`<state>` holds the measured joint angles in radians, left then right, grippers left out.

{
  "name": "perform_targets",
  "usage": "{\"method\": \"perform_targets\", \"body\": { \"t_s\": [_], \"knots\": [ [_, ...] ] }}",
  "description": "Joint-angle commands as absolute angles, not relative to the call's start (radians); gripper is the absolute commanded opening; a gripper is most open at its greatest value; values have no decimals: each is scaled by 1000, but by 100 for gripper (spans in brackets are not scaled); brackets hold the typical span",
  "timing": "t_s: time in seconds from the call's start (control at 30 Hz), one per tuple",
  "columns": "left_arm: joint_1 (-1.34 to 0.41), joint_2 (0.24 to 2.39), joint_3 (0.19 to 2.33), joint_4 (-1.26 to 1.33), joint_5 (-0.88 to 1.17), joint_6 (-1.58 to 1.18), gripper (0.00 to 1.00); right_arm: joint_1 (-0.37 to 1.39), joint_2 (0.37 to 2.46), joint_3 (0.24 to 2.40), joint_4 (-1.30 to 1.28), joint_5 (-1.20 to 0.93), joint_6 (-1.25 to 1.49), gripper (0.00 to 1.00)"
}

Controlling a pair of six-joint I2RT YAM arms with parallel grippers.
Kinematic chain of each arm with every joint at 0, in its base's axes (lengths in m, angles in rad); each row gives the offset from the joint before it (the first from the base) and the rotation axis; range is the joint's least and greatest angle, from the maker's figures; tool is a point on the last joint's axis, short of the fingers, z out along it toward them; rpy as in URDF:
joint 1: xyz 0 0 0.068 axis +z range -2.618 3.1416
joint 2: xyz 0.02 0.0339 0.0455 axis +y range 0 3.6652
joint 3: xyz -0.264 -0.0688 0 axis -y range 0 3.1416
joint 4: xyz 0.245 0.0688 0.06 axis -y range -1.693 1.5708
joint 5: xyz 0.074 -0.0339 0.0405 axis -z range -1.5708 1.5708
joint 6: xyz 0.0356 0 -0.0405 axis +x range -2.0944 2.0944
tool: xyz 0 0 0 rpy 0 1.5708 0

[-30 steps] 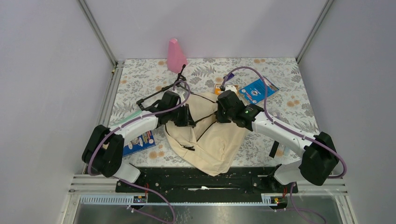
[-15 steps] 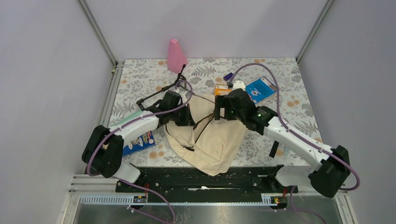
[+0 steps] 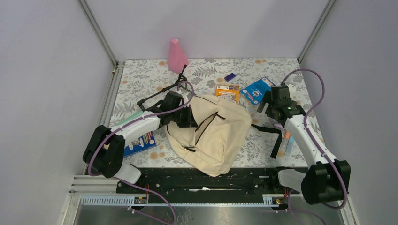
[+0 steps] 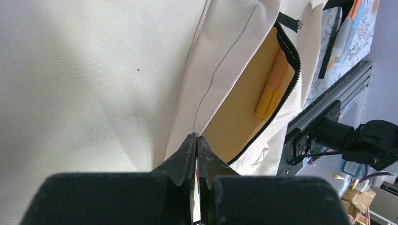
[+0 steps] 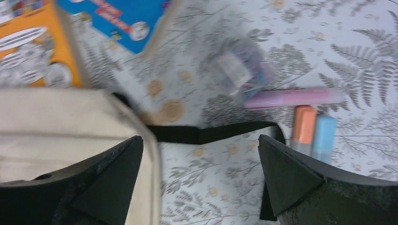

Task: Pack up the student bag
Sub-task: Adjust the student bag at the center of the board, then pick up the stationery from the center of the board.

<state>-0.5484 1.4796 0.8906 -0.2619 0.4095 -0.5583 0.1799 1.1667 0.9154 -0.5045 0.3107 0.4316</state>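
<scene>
To get my fingertips on either side of the clear plastic jar beyond the black strap, next I will lower my right gripper and reach outward.
The student bag [image 3: 213, 133], cream fabric with black straps, lies in the middle of the table. My left gripper [image 3: 189, 117] is shut on a fold of its fabric [image 4: 196, 140] beside an unzipped pocket. That pocket shows yellow lining and an orange-yellow item [image 4: 272, 91] inside. My right gripper [image 3: 270, 108] hangs open to the right of the bag, holding nothing. In the right wrist view its jaws [image 5: 201, 145] stand wide over the table, with the bag's edge [image 5: 56, 126] at the left and a black strap [image 5: 211, 133] just beyond the tips.
A pink highlighter [image 5: 293, 97], an orange marker [image 5: 303, 126] and a blue marker [image 5: 323, 133] lie right of the strap. An orange book [image 3: 227, 90], a blue booklet [image 3: 257, 90] and a small purple item [image 3: 230, 77] sit behind the bag. A pink cone [image 3: 177, 55] stands far back. Another book [image 3: 141, 143] lies under the left arm.
My right gripper has opened, let go of the bag and swung back to the right. The bag's top has settled and spread. The left gripper has stayed put, shut on the fabric.
</scene>
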Motion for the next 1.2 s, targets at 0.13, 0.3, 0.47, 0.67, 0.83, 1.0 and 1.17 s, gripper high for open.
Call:
{"method": "perform_targets", "body": {
  "t_s": [0.13,0.3,0.47,0.67,0.83,1.0,1.17],
  "knots": [
    [-552,1453,927,-239,487,-578,0,7,1386,982,-466,337,193,100],
    [-552,1447,927,-238,502,-581,0,-54,1507,1050,-424,222,80,100],
    [-552,1440,925,-237,512,-583,0,-61,1574,1079,-380,154,-9,100],
    [-552,1438,925,-238,520,-585,1,-61,1645,1107,-387,93,-43,100],
    [-552,1440,926,-239,526,-587,1,-62,1672,1120,-402,101,-49,100],
    [-552,1438,925,-241,525,-586,1,-61,1716,1161,-469,55,-41,99],
    [-552,1440,928,-241,526,-586,1,-61,1685,1143,-494,44,-23,97]
  ]
}}
